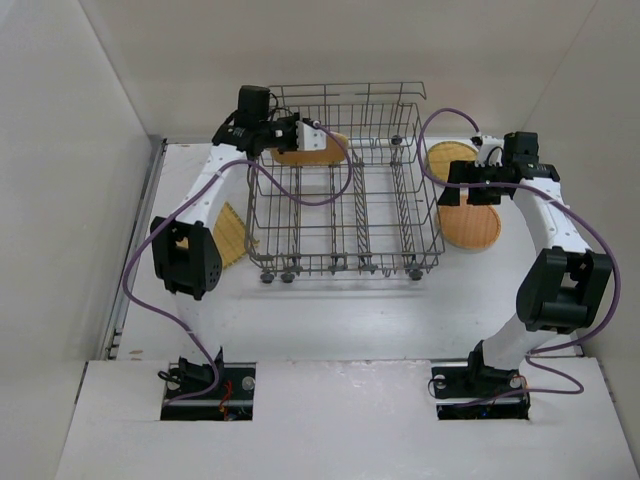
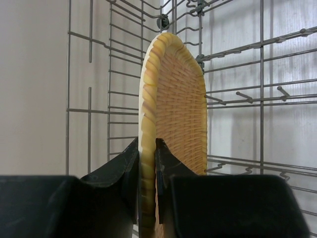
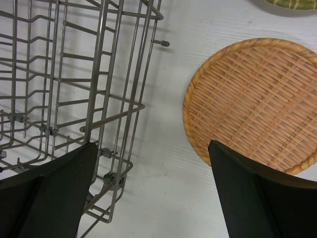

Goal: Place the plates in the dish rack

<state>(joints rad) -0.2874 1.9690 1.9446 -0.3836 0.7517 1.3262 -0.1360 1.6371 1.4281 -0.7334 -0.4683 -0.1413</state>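
The rack's far row is below my left gripper, so I need to lower the plate, already on edge, between the wires of that row and release the plate's rim.
The grey wire dish rack (image 1: 340,255) stands mid-table. My left gripper (image 1: 312,133) hovers over its back left corner, shut on the rim of a round yellow-tan plate (image 1: 322,153). In the left wrist view the plate (image 2: 178,99) stands on edge between my jaws (image 2: 147,148), with the rack wires (image 2: 247,99) behind it. My right gripper (image 1: 458,182) is open and empty, right of the rack, above an orange round plate (image 1: 472,228). In the right wrist view, that plate (image 3: 252,104) lies flat right of my open gripper (image 3: 152,144), and the rack (image 3: 74,74) is at left.
A second round tan plate (image 1: 450,155) lies behind the right gripper; its edge shows in the right wrist view (image 3: 292,4). A square yellow plate (image 1: 232,235) lies left of the rack, partly hidden by the left arm. White walls enclose the table.
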